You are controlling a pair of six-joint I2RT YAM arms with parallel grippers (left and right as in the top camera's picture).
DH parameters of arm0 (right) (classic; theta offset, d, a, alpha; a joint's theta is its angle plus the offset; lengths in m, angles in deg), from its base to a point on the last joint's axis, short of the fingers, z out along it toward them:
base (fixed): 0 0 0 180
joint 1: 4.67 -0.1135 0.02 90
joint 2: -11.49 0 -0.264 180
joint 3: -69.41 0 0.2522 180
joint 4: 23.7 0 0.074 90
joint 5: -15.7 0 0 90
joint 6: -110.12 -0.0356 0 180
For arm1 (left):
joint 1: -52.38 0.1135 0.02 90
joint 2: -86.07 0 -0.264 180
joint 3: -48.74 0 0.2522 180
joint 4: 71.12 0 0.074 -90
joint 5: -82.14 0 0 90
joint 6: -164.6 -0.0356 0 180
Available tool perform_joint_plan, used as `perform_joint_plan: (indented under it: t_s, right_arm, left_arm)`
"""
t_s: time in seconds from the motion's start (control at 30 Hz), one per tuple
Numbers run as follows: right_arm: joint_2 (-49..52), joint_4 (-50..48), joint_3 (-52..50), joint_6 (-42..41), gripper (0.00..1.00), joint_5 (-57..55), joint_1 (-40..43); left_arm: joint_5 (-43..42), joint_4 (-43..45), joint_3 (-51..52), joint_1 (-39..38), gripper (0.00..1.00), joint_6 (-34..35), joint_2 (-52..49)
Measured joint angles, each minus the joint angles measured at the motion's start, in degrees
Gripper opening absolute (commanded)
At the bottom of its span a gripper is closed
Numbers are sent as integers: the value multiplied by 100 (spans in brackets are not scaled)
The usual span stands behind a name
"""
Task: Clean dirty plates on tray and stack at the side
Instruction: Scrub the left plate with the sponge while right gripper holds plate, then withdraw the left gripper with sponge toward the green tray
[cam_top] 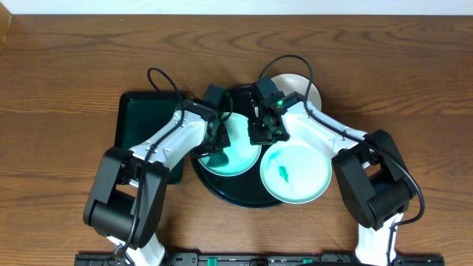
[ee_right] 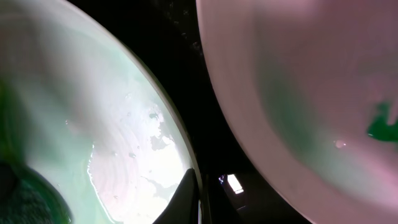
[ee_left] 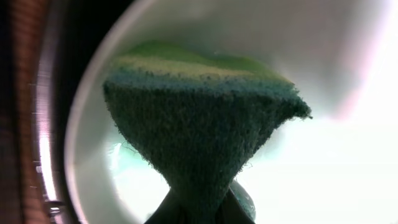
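I need to raise my right gripper next, carry the mint plate point(cam_top: 240, 155) past the white plate and lower it onto the bare tabletop beside the round tray, because that spot is empty.
The round black tray point(cam_top: 230, 196) sits mid-table. On it lies a mint plate point(cam_top: 240, 155) with wet teal film and a pale plate point(cam_top: 303, 177) with a teal smear. A third, white plate point(cam_top: 301, 87) lies at the tray's back right, partly under the right arm. My left gripper point(cam_top: 218, 144) is shut on a green sponge point(ee_left: 199, 130) that presses on the mint plate point(ee_left: 323, 155). My right gripper point(cam_top: 264, 133) pinches the mint plate's rim point(ee_right: 186, 155), with one finger over it point(ee_right: 198, 200). The smeared plate point(ee_right: 298, 93) lies to its right.
A rectangular black tray point(cam_top: 144, 122) lies left of the round tray, partly under the left arm. Both arms cross over the round tray's back half. Bare wooden table point(cam_top: 59, 89) surrounds everything.
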Motion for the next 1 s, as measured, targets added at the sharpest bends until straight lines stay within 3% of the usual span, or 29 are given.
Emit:
perform_joint_plan:
  t_s: [0.17, 0.5, 0.67, 1.0]
  right_arm:
    - [0, -7, -9, 44, 1, 2, 0]
    - [0, 22, -11, 72, 1, 44, 0]
    - [0, 17, -15, 153, 1, 68, 7]
    - [0, -11, -22, 380, 1, 173, 33]
  left_arm:
    - [-203, 125, 17, 7, 7, -90, 0]
    - [313, 328, 42, -109, 7, 90, 0]
    - [-212, 459, -2, 166, 7, -721, 140]
    - [-332, -354, -688, 1530, 7, -1322, 2406]
